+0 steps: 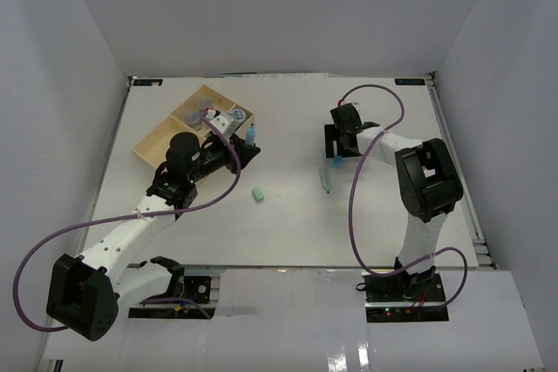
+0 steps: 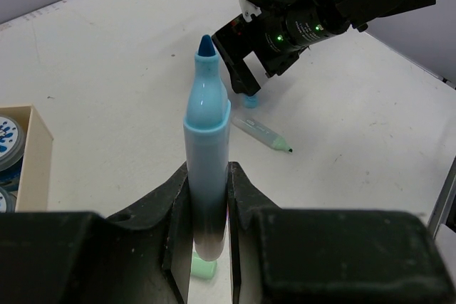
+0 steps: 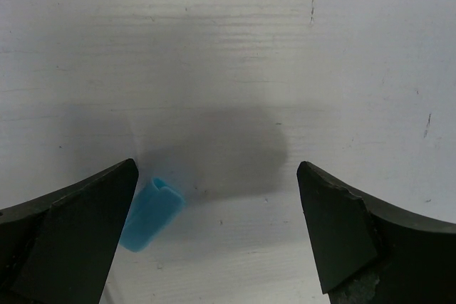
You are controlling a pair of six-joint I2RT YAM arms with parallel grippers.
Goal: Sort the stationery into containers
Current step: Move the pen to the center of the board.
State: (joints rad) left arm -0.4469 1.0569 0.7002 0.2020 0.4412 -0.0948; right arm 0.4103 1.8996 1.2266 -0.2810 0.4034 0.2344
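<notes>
Next, my right gripper needs to rise, turn and come down with its fingers astride the small blue cap, because the cap lies slanted beside one finger.
My left gripper is shut on a light blue uncapped marker that stands upright between its jaws, just right of the pale-wood tray. In the top view this left gripper carries the marker beside the tray's near right corner. My right gripper hangs open over the table, with a small blue cap lying next to its left finger and nothing between the jaws. Blue-and-white patterned jars lie in the tray.
A green cap lies on the table in the middle, and it shows under the left jaws. A green marker lies just below the right gripper. White walls close in the table on three sides.
</notes>
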